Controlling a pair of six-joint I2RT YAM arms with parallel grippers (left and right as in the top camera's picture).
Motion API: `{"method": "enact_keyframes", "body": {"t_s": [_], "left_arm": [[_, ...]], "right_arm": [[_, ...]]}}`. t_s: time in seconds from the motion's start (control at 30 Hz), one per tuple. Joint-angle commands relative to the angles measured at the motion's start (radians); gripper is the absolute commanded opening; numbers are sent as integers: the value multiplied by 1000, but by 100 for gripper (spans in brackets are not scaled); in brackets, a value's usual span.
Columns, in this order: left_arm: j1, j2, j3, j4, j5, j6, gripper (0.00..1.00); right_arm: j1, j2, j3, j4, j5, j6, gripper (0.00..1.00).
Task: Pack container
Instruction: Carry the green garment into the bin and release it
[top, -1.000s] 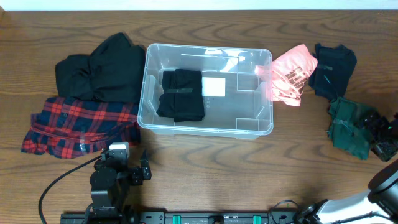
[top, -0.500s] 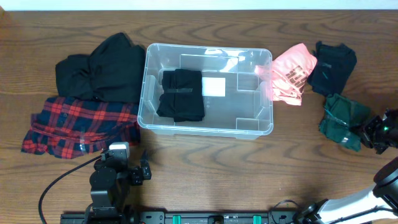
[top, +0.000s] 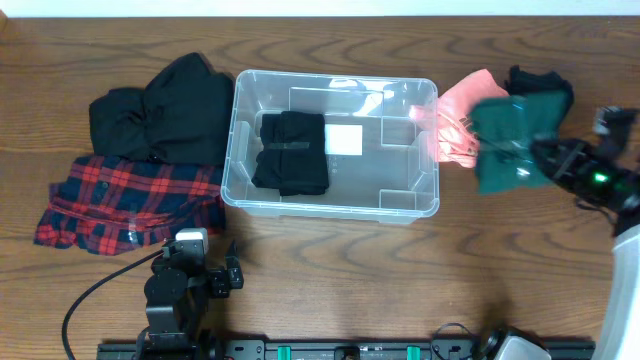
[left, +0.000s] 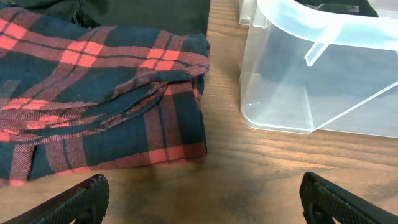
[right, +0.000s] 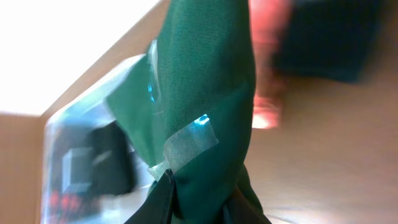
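My right gripper will next swing to the left in the overhead view to the open part of the container's bottom beside the black garment, go down and let go.
The container, a clear plastic bin, stands mid-table with a folded black garment on its left side and a white label on its bottom. My right gripper is shut on a folded dark green garment, held in the air just right of the container. In the right wrist view the green garment, with a strip of clear tape, fills the frame above the gripper, and the container is blurred behind it. My left gripper stands open and empty over bare wood near the container's front left corner.
A red plaid shirt and a heap of black clothes lie left of the container. A pink garment and a dark navy one lie to its right. The left arm's base sits at the front edge.
The right gripper shut on the green garment, lifted it off the table and carried it left and away from the front, toward the container. The left arm has not moved.
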Motion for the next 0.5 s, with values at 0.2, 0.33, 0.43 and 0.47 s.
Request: {"method": "enact_keyframes", "body": {"t_s": [0.2, 0.33, 0.43, 0.47], "left_arm": [[-3, -6, -9, 1, 2, 10, 98], [-3, -6, -9, 1, 2, 10, 98], [-3, -6, -9, 1, 2, 10, 98], [-3, -6, -9, 1, 2, 10, 98]], "right_arm": [[525, -66, 11, 275, 190, 416, 1], [736, 54, 11, 365, 364, 639, 1], [867, 193, 11, 448, 454, 745, 1], [904, 262, 11, 501, 476, 779, 1]]}}
